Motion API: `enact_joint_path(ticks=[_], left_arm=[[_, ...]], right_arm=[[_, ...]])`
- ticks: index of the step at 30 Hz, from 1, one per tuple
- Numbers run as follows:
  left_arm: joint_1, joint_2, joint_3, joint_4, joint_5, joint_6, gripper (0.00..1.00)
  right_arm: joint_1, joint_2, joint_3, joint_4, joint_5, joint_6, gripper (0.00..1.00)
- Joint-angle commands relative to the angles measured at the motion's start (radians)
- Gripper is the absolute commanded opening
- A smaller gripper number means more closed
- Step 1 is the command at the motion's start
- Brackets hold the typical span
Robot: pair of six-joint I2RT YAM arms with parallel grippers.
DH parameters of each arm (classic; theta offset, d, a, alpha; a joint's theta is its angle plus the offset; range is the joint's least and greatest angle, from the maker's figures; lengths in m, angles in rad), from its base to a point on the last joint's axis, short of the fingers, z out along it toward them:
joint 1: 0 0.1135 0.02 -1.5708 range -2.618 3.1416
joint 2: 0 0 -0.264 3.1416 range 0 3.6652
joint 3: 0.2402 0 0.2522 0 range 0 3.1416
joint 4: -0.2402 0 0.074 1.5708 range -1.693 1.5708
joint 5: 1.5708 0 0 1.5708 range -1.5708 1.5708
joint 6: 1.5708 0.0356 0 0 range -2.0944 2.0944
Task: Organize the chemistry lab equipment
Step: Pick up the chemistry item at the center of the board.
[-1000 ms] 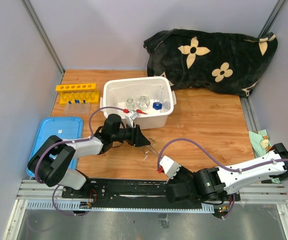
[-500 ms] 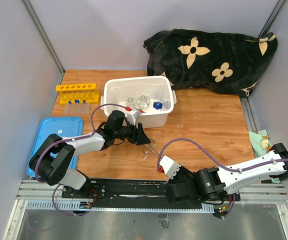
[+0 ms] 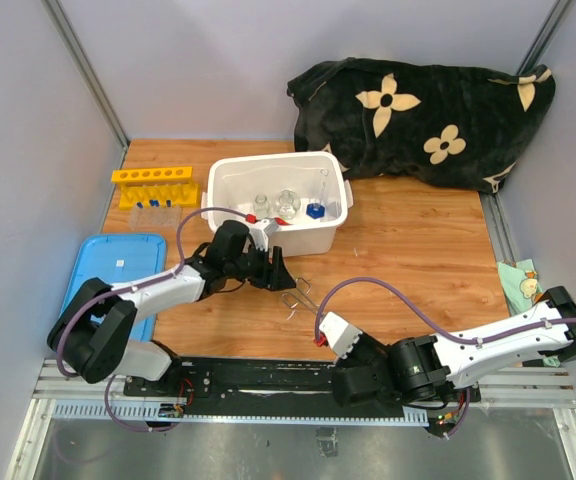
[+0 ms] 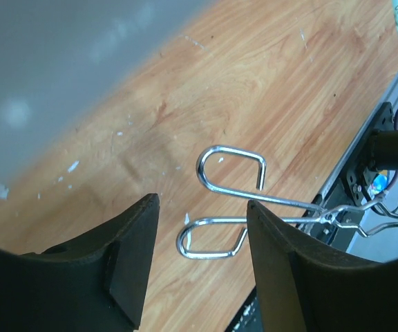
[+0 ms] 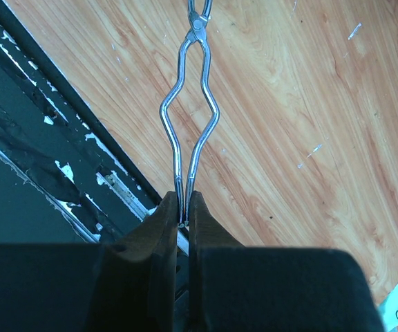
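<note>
I need to lift my right gripper and pull it back toward the black base bar (image 3: 306, 371) (image 5: 112, 166), because the bar is behind my gripper. Then I will let go of the tongs' tips.
Metal tongs (image 3: 300, 294) lie low over the wooden table, between the two arms. My right gripper (image 5: 183, 202) is shut on their tips, and their looped handles (image 4: 230, 187) point toward my left gripper. My left gripper (image 4: 202, 207) is open just short of those handles, holding nothing. In the top view it (image 3: 280, 272) hangs in front of the white bin (image 3: 230, 200), which holds clear glass beakers (image 3: 286, 203) and a blue-based glass piece (image 3: 314, 211). The yellow holed tube rack (image 3: 153, 176) and blue-capped tubes (image 3: 156, 212) sit at the far left.
A blue lid (image 3: 118, 265) lies at the left near the table edge. A black flower-patterned blanket (image 3: 428, 115) fills the back right. A small patterned cloth (image 3: 523, 285) lies at the right edge. The black base rail (image 3: 268, 375) runs along the near edge.
My left gripper has opened wider and moved slightly left, away from the tongs' handles. The right gripper has stayed shut on the tongs.
</note>
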Motion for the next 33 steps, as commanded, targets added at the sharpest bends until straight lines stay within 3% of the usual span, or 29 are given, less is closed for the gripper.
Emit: enact_joint_path(ticks=[1,11,16,23,33], left_arm=[[0.005,-0.073,0.023,-0.127,-0.034,-0.022,0.58],[0.005,-0.271,0.039,-0.185,-0.040,-0.039,0.59],[0.005,-0.383,-0.042,-0.205,0.006,-0.084,0.58],[0.005,-0.597,-0.183,-0.233,0.072,-0.217,0.57],[0.005,-0.737,-0.301,-0.232,0.151,-0.333,0.57]], right_arm=[[0.016,-0.015,-0.008,0.012,0.054,0.029,0.01],[0.016,-0.012,-0.010,0.020,0.046,0.020,0.01],[0.031,-0.019,0.033,-0.016,0.045,0.020,0.01],[0.159,0.033,0.100,-0.154,0.085,0.098,0.01],[0.309,0.084,0.172,-0.365,0.201,0.309,0.01]])
